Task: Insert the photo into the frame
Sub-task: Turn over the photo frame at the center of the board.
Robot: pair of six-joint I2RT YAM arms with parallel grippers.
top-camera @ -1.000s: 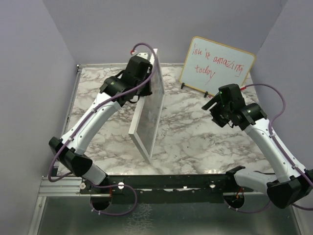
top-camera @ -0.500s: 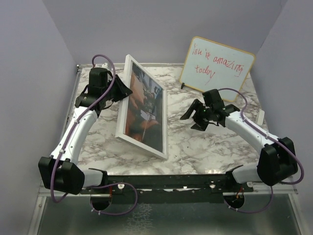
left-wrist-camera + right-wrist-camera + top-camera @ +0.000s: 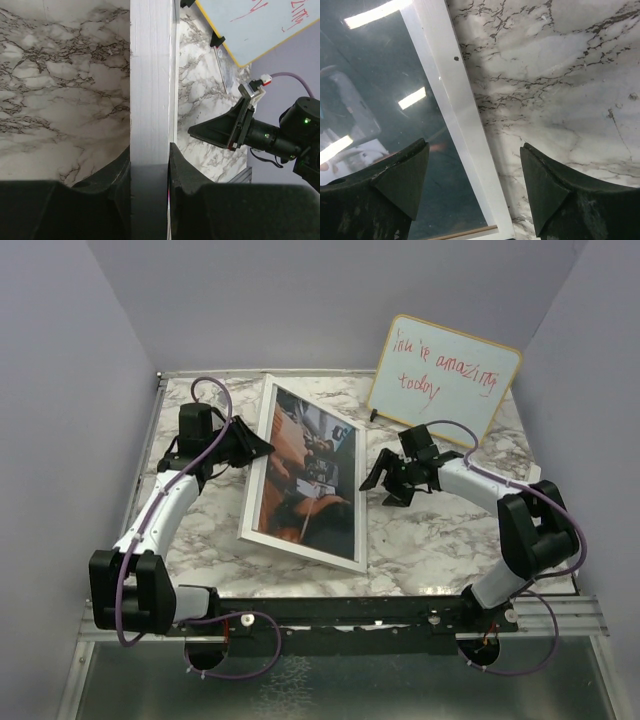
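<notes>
The frame's raised bar needs to go down onto the marble table next, and I should lower it with my left gripper.
The frame [image 3: 298,544] is white-railed and leans tilted on the marble table, its left edge raised. The photo [image 3: 305,475], dark with orange-brown tones, shows behind its pane. My left gripper [image 3: 260,448] is shut on the frame's raised left rail. In the left wrist view the white rail [image 3: 150,75] runs between the closed fingers of that gripper [image 3: 149,162]. My right gripper [image 3: 378,490] is open at the frame's right edge. In the right wrist view its jaws [image 3: 472,185] straddle the white rail [image 3: 455,100] near a corner without touching, with the pane [image 3: 380,100] to the left.
A wood-rimmed whiteboard [image 3: 445,370] with red writing leans on the back wall at the right, and it also shows in the left wrist view [image 3: 250,25]. Purple walls close in the table on three sides. Bare marble [image 3: 440,540] lies right of the frame.
The frame has swung from standing on edge to leaning face-up, showing the photo. My left gripper has lowered to the left with it. My right gripper has moved left to the frame's right edge.
</notes>
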